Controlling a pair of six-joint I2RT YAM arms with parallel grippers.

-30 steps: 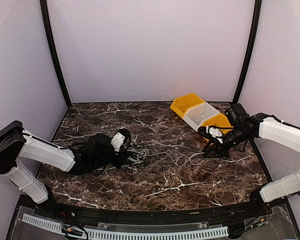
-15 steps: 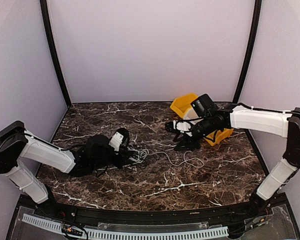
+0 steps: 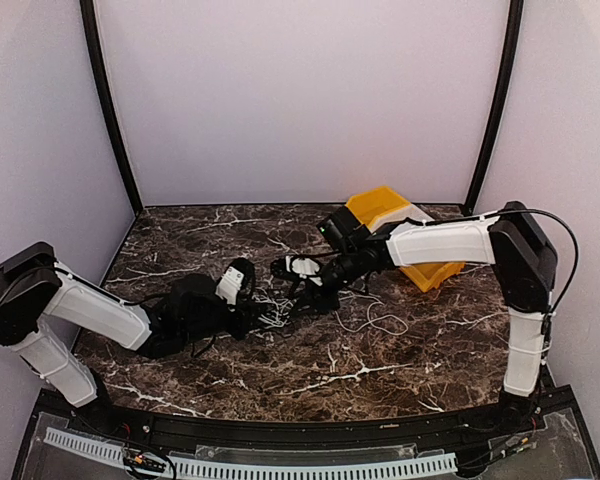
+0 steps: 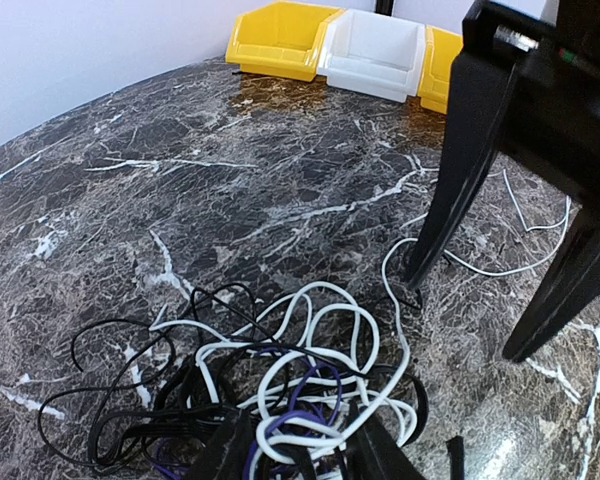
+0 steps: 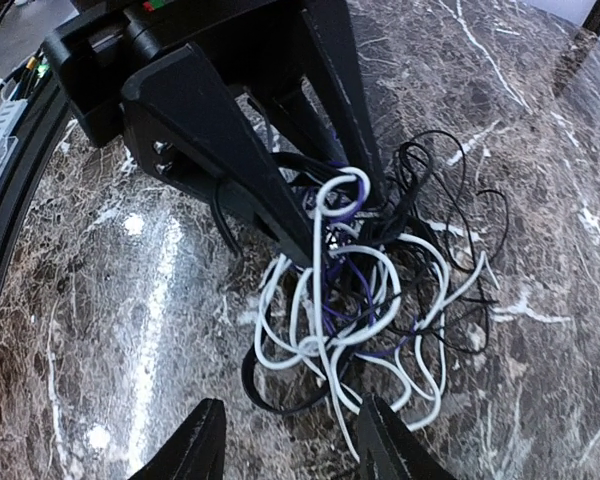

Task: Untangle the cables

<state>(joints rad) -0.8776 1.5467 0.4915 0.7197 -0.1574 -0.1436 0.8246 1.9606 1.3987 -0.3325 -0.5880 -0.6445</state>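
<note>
My right gripper shifts a little toward my left gripper next and closes on the white cable (image 3: 290, 304) (image 5: 337, 402), since that cable is still just ahead of its open fingers.
The cables (image 4: 310, 370) lie in a knotted clump of white, black and purple cords on the marble table; they also show in the top view as the cables (image 3: 273, 312). My left gripper (image 4: 300, 425) is part open at the near side of the clump, a white loop between its tips. My right gripper (image 5: 292, 405) hovers open at the clump's right edge, with one white strand running just ahead of its fingers (image 4: 450, 190). A slack white tail (image 3: 372, 320) trails off to the right. From above, left gripper (image 3: 256, 312) and right gripper (image 3: 298, 290) face each other across the clump.
Yellow bins (image 4: 280, 40) and a white bin (image 4: 380, 50) stand in a row at the back right of the table (image 3: 330, 375). A yellow bin (image 3: 380, 205) shows behind my right forearm. Black frame posts rise at the back corners.
My right arm has swung left from beside the bins to the clump, and its jaws have opened. The white strand it had stretched now lies slack. The left arm has barely moved.
</note>
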